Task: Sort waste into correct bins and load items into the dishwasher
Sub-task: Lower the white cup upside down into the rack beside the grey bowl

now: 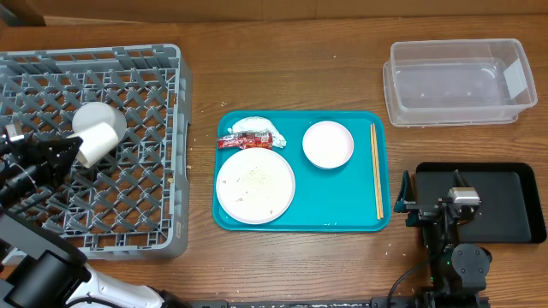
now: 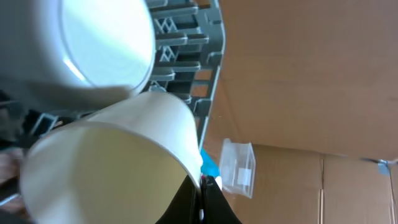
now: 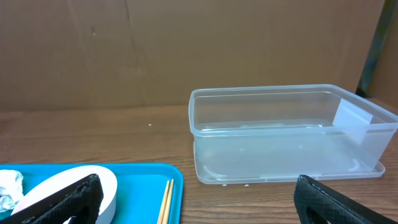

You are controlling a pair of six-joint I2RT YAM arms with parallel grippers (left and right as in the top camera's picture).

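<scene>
The cup draws back in my left gripper next, then goes down onto the empty rack grid on the pale bowl's near side, since the bowl crowds it.
My left gripper [image 1: 67, 154] is shut on the rim of a white cup [image 1: 97, 144], held on its side over the grey dish rack [image 1: 145, 214]. In the left wrist view the fingers [image 2: 202, 190] pinch the cup's wall [image 2: 112, 168]. A pale bowl [image 1: 101, 118] sits in the rack just behind the cup. The white plate [image 1: 255, 185] with rice crumbs, a small white bowl [image 1: 328, 144], chopsticks [image 1: 376, 171], a crumpled napkin [image 1: 257, 127] and a red wrapper [image 1: 243, 142] lie on the teal tray [image 1: 304, 214]. My right gripper [image 1: 435, 205] is open and empty [image 3: 199, 211].
The clear tub [image 1: 458, 81] stands at the back right, and it takes up the right side of the right wrist view [image 3: 286, 134]. The black tray [image 1: 514, 201] lies at the front right under my right arm. Bare wood separates the rack and the teal tray.
</scene>
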